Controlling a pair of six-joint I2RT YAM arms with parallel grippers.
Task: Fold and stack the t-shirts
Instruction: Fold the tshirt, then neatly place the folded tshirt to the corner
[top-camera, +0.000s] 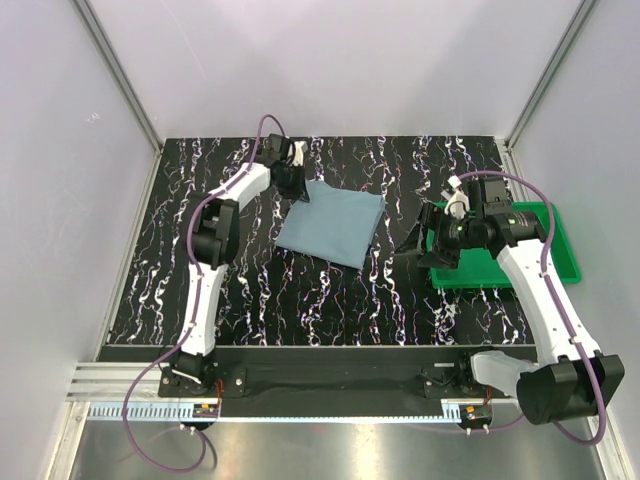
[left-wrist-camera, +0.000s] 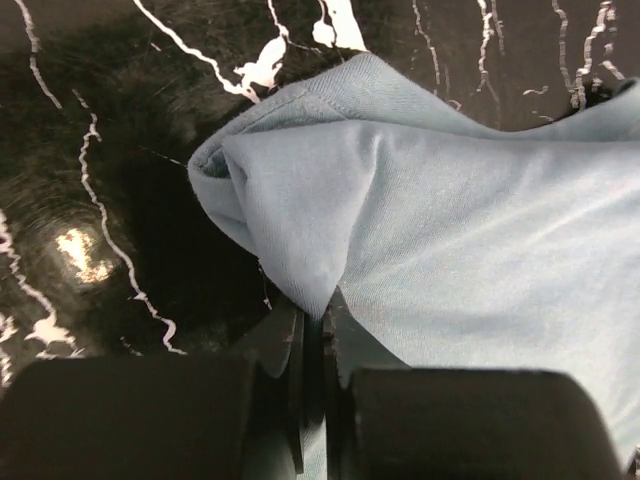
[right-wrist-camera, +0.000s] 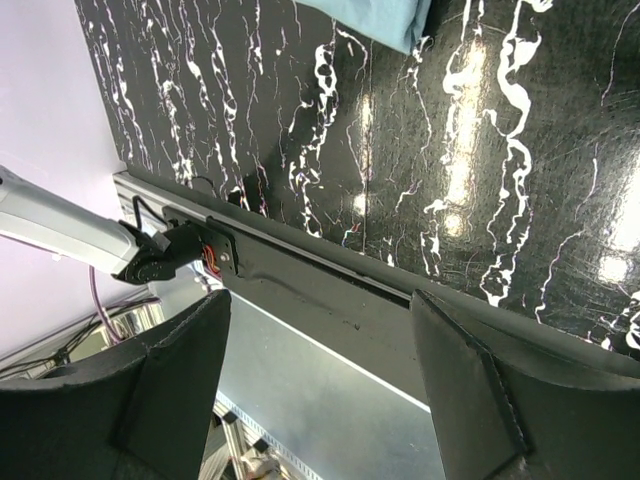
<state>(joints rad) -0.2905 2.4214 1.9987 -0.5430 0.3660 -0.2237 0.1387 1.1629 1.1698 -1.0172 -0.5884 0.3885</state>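
Observation:
The left gripper brings the t-shirt (top-camera: 333, 225) to the table's far corner, to the left in the top view and outward, next and releases it there, as that corner is bare.
A dusty blue-grey t-shirt (top-camera: 333, 225) lies folded into a rough square in the middle of the black marbled table. My left gripper (top-camera: 292, 183) is at the shirt's far left corner, shut on a pinch of the cloth (left-wrist-camera: 300, 260) that rises into a peak between its fingers (left-wrist-camera: 285, 350). My right gripper (top-camera: 415, 245) hangs open above the table to the right of the shirt, nothing between its fingers (right-wrist-camera: 470, 390). A corner of the t-shirt (right-wrist-camera: 375, 20) shows at the top of the right wrist view.
A green plastic tray (top-camera: 555, 250) sits at the table's right edge, partly under my right arm. White walls with metal frame posts enclose the table on three sides. The near edge carries a black rail (right-wrist-camera: 330, 290) and the arm bases.

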